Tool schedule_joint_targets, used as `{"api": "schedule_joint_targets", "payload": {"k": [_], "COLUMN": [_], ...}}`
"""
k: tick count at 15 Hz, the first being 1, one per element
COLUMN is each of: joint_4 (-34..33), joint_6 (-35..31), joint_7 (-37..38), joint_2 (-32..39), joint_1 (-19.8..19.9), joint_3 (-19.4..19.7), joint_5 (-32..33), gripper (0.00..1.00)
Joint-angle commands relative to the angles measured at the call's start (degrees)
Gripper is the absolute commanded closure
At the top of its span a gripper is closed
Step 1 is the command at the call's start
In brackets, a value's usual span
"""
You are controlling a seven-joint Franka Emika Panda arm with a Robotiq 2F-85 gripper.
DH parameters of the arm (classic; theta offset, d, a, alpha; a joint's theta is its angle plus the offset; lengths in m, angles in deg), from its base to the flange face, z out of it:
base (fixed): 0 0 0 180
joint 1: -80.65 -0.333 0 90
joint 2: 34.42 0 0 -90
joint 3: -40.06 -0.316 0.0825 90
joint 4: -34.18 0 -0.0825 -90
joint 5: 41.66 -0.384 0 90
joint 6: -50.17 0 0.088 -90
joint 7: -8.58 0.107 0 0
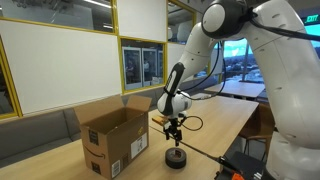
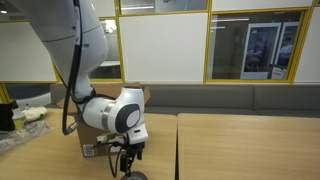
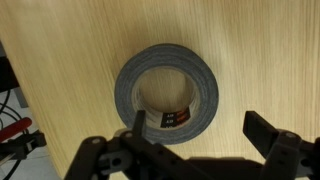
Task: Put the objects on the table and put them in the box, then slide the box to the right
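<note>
My gripper's open fingers hang on either side of that part of the roll. I will next move my gripper down over the roll's side, toward the right in the wrist view.
A dark grey roll of tape lies flat on the light wood table, filling the middle of the wrist view. My gripper hangs open just above it: one finger is over the roll's inner rim, the other is outside the roll to its right. In both exterior views the gripper points straight down over the roll. The brown cardboard box stands beside it with its flaps up. Nothing is held.
Red and black cables lie at the table's edge in the wrist view. A black device sits at the near table edge. Crumpled plastic and clutter lie beyond the box. The table extends far to one side.
</note>
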Motion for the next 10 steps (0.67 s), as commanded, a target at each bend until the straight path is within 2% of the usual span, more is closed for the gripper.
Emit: {"api": "schedule_joint_targets", "payload": {"k": [1, 10], "joint_4": [-1.7, -6.8], "joint_6": [-2.4, -4.9], "joint_7": [-1.4, -6.7], "joint_2": [3.5, 12.4], "joint_1": [-0.4, 2.0], "joint_3": [-0.6, -3.0], "joint_5": [-3.1, -9.5], "gripper": [0.0, 0.0]}}
